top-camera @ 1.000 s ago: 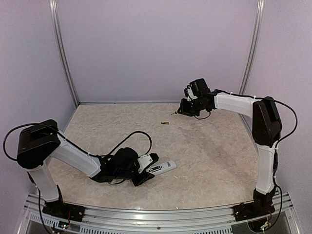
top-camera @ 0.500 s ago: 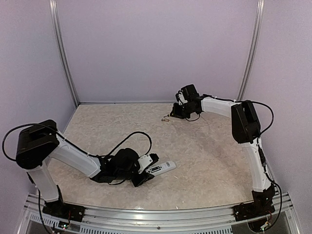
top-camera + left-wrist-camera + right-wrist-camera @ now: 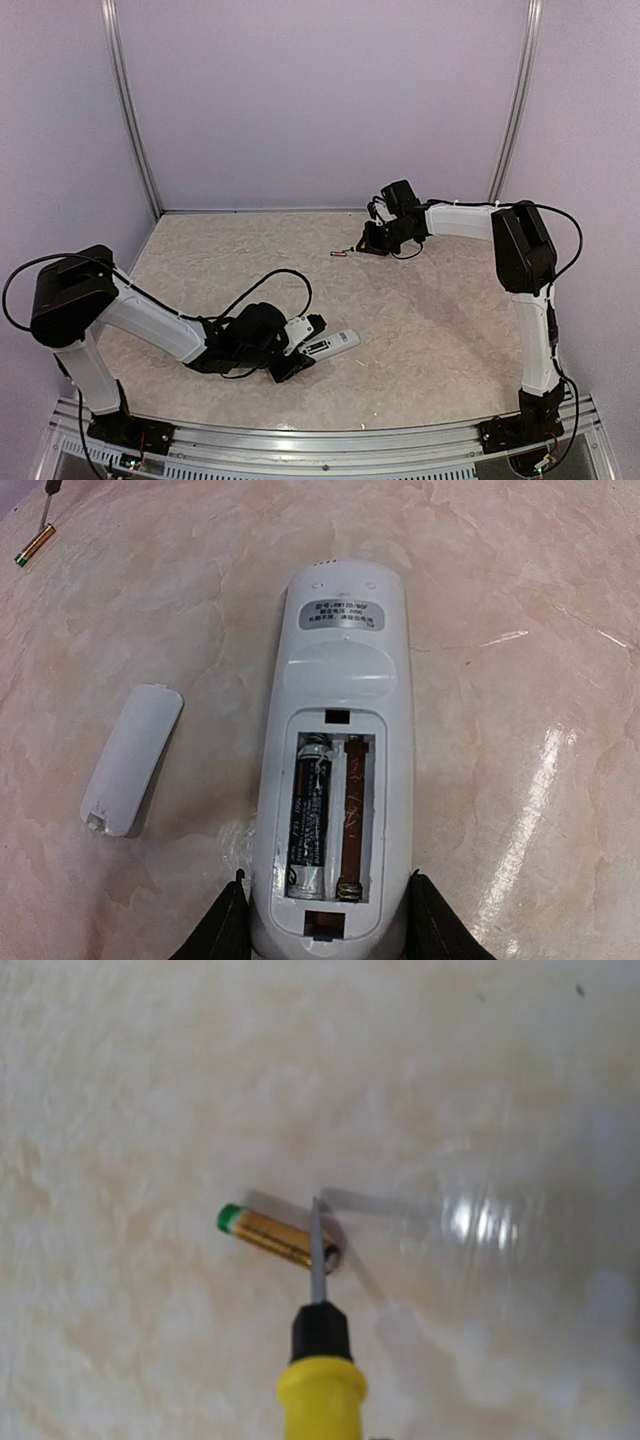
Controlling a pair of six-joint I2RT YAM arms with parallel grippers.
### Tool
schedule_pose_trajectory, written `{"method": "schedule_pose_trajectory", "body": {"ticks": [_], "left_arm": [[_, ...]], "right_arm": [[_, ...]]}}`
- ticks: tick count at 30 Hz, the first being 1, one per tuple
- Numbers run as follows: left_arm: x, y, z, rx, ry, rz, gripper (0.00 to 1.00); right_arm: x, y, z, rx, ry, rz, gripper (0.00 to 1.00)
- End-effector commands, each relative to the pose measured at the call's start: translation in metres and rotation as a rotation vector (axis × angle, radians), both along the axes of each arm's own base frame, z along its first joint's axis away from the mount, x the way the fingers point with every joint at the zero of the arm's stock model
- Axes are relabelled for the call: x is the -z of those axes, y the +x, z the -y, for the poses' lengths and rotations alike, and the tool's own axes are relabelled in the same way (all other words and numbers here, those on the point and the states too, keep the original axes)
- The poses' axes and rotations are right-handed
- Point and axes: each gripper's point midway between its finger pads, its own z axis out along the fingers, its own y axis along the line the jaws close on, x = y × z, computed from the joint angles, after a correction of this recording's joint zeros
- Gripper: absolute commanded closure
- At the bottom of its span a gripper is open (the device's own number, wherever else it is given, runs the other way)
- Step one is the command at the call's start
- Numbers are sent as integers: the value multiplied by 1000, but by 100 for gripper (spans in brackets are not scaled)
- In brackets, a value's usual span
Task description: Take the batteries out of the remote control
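Observation:
The remote control (image 3: pixel 336 343) will go onto bare tabletop, to my left gripper's left in the top view; my left gripper will next turn outward, carry it there and release it.
The white remote control (image 3: pixel 336 343) is held back-up above the table, its battery bay open (image 3: pixel 340 680). My left gripper (image 3: pixel 303 347) is shut on its near end, one finger on each side (image 3: pixel 330 925). The dark battery (image 3: pixel 312 815) sits in the left slot. The right slot is empty and shows a spring. The brassy-gold battery (image 3: pixel 339 253) lies loose on the table far back (image 3: pixel 278 1237), also seen in the left wrist view (image 3: pixel 35 543). My right gripper (image 3: pixel 378 238) holds a yellow-handled screwdriver (image 3: pixel 320 1370), its metal tip touching the gold battery's right end.
The small white cover piece (image 3: pixel 130 760) lies flat on the table just left of the remote. The pale purple walls (image 3: pixel 320 100) close the table at the back and sides. The left arm's black cable (image 3: pixel 270 280) loops over the table.
My right gripper with the screwdriver moved down, its tip now at the gold battery. The left arm and the remote have not moved.

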Motion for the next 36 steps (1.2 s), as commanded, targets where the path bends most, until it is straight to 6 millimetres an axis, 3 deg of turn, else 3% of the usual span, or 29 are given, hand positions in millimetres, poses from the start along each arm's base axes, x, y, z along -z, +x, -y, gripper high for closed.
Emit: {"method": "schedule_pose_trajectory", "body": {"ticks": [1,10,16,19,22,29,33,36], "left_arm": [[-5,2,3,-8,10,5,77],[-9,10,6,-50,6,-2,77],[-10,23,18,-165,37,-28,80],[-18,26,12,-250,49,-1,79],[-36,33,-9,-389,19,15,79],[-75,30,-66,-663,-99,-12,79],[-75,29,-100,-828,-101,-52,78],[-62,25,-124,-945,-103,-106,78]], "right_arm": [[-16,-13,3,-10,33,-11,100],[-19,-14,0,-26,46,-3,100],[-24,-11,1,-17,38,10,100],[-32,-11,3,-13,31,27,100],[-38,-12,6,-6,23,37,100],[-46,-15,10,1,24,53,100],[-50,-17,10,1,28,59,100],[-50,-19,11,-1,33,59,100]]}}
